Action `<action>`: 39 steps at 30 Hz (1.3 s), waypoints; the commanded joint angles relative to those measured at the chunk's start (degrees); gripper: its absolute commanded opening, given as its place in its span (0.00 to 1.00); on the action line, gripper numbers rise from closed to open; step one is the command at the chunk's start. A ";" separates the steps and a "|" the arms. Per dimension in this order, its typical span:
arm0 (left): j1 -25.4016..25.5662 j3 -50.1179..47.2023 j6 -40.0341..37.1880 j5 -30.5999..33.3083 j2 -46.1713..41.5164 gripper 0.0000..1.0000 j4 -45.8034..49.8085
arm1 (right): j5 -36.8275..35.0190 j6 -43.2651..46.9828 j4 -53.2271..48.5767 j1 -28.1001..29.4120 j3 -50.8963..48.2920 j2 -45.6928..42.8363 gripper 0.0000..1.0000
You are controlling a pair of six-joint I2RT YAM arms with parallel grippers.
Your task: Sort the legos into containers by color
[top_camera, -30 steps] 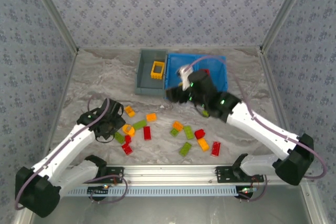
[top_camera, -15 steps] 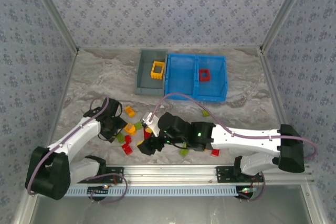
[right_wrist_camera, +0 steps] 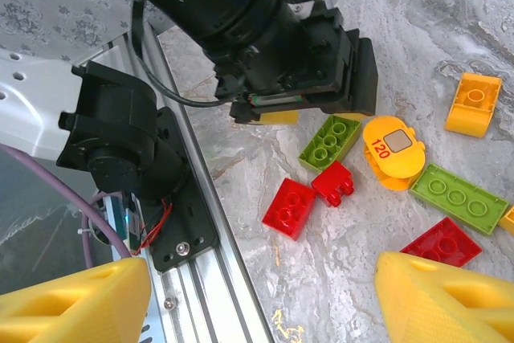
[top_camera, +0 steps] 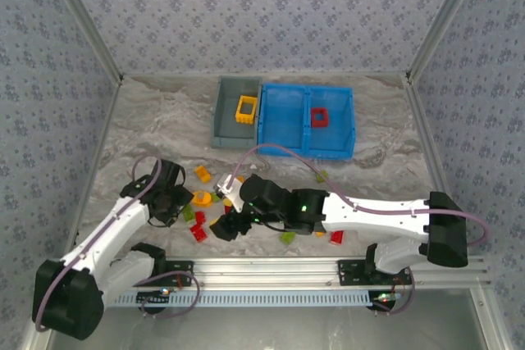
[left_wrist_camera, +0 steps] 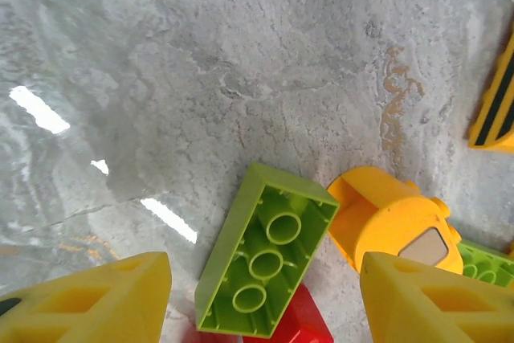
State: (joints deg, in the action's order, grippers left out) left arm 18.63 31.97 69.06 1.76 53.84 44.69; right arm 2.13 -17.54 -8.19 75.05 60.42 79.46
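My left gripper turns its fingertips square to the long sides of the upside-down green brick (top_camera: 188, 213) (left_wrist_camera: 265, 251) next and lowers them around it, since it slants below between them.
The legos lie scattered at the front of the table. My left gripper (left_wrist_camera: 265, 304) hovers open over an upside-down green brick (left_wrist_camera: 265, 251), its fingers wide of the brick on both sides and not touching it. A yellow rounded piece (left_wrist_camera: 393, 218) lies just right of it, and a red brick (left_wrist_camera: 295, 323) lies partly under it. My right gripper (right_wrist_camera: 265, 303) is open and empty above a red brick (right_wrist_camera: 291, 206) close to the front rail. The grey bin (top_camera: 221, 116) holds a yellow frame (top_camera: 246, 108). In the right compartment of the blue bin (top_camera: 283, 125) lies a red frame (top_camera: 318, 117).
The left arm's black wrist (right_wrist_camera: 297, 54) hangs close ahead of my right gripper. The aluminium rail (right_wrist_camera: 217, 263) and an arm base (right_wrist_camera: 120, 142) lie just beside the red brick. A small red piece (right_wrist_camera: 339, 181), a long green brick (right_wrist_camera: 458, 197) and an orange brick (right_wrist_camera: 474, 102) lie around.
The right arm has swung from over the blue bin down to the bricks by the front rail, leaving the red frame uncovered in the bin. The left gripper has barely shifted.
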 commanded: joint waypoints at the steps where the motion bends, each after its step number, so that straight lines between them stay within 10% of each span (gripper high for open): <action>1: -0.35 2.66 -1.19 1.92 -1.82 0.64 5.63 | -0.97 -0.30 -0.78 0.39 2.41 0.52 0.76; 29: 4.56 -2.25 -14.74 -1.35 11.70 0.51 -4.98 | 0.23 -1.28 -0.25 0.53 2.31 2.31 0.76; 39: 5.65 0.49 -13.86 4.98 8.75 0.24 -1.13 | -1.79 -1.30 -0.08 0.67 2.07 0.94 0.75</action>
State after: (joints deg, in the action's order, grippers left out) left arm 23.64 30.20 55.20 2.22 65.54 40.66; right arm 1.96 -18.48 -8.32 75.16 61.04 81.43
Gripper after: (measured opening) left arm 0.300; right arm 0.752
